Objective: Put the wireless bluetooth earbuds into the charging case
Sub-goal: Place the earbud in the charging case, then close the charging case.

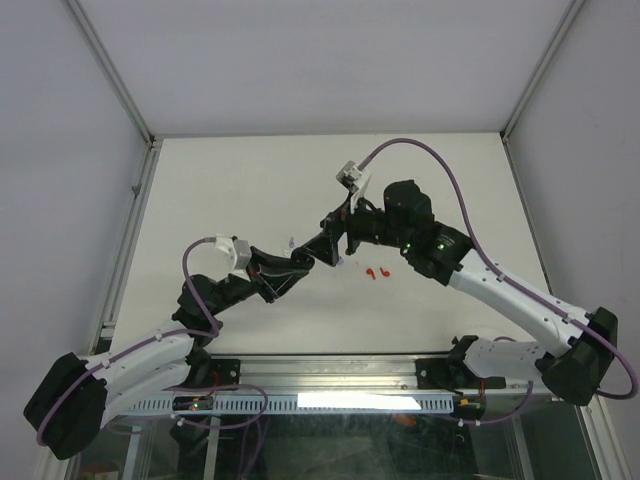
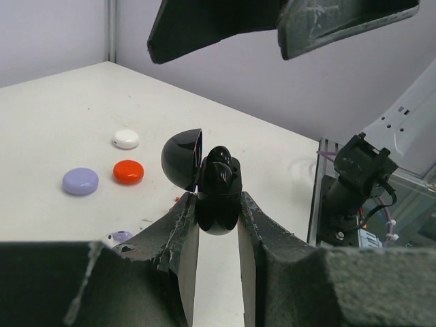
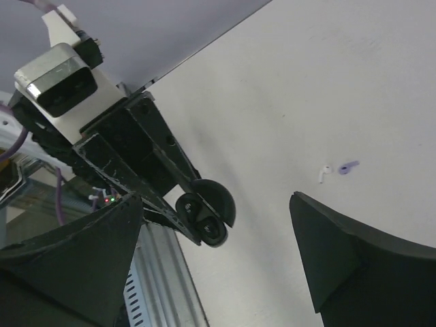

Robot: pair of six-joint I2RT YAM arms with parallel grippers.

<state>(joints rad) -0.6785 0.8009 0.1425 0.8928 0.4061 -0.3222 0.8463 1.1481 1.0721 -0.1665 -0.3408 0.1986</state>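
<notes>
The left gripper lowers to the left in the top view and releases the case on the tabletop next, as both black earbuds are in the case.
My left gripper [image 2: 218, 212] is shut on the base of a black charging case [image 2: 218, 197] and holds it above the table. The case's lid [image 2: 181, 158] is open, and two black earbuds [image 2: 219, 165] sit in it. The case also shows in the right wrist view [image 3: 206, 216]. My right gripper [image 3: 216, 199] is open and empty, with its fingers [image 2: 204, 27] spread just above the case. The two grippers meet at mid-table, left [image 1: 316, 256] and right [image 1: 340, 238]. Two red earbuds [image 1: 378, 272] lie on the table to their right. A white earbud [image 3: 323, 174] and a lavender earbud [image 3: 349, 166] lie beyond them.
Three closed round cases lie on the table: white [image 2: 126, 139], red [image 2: 128, 172] and lavender [image 2: 80, 181]. Another lavender earbud [image 2: 117, 238] lies near my left finger. The right arm's base [image 2: 354, 177] and the metal rail [image 1: 330, 372] are at the near edge. Walls enclose the table.
</notes>
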